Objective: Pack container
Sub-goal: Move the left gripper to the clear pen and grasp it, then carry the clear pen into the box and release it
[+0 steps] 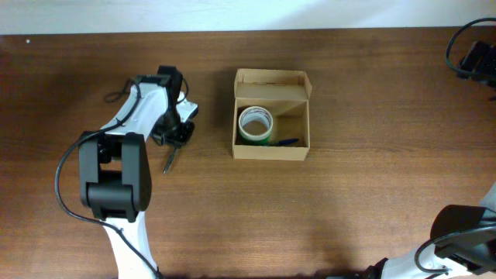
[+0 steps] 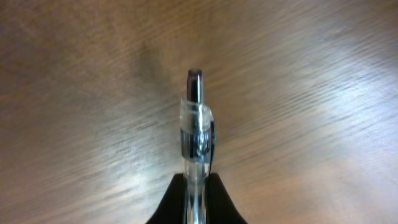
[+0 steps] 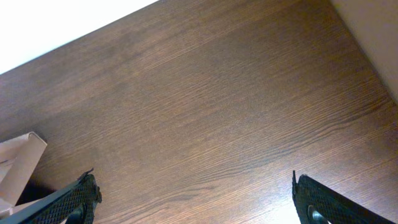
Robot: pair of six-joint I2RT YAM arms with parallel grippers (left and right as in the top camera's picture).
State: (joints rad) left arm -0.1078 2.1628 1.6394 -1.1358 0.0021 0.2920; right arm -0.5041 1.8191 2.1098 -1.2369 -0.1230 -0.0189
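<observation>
The clear pen goes up over the container in my left gripper next, then turns and comes down by the blue pen.
The container (image 1: 271,151) is a tan cardboard box standing open at mid-table, its flap lid folded back at the far side. Inside lie a green-and-white tape roll (image 1: 256,124) and a blue pen (image 1: 287,142). My left gripper (image 1: 175,138) is left of the box, low over the table, shut on a clear pen (image 1: 168,160). In the left wrist view the clear pen (image 2: 196,124) sticks out forward from between the jaws (image 2: 196,190). My right gripper (image 3: 193,199) is wide open and empty; it sits at the far right edge in the overhead view (image 1: 474,58). A corner of the container (image 3: 18,165) shows at the left of the right wrist view.
The brown wooden table (image 1: 372,194) ends at a white wall along the far edge. The left arm's body (image 1: 116,178) stands at the front left. The right arm's base (image 1: 465,232) is at the front right corner.
</observation>
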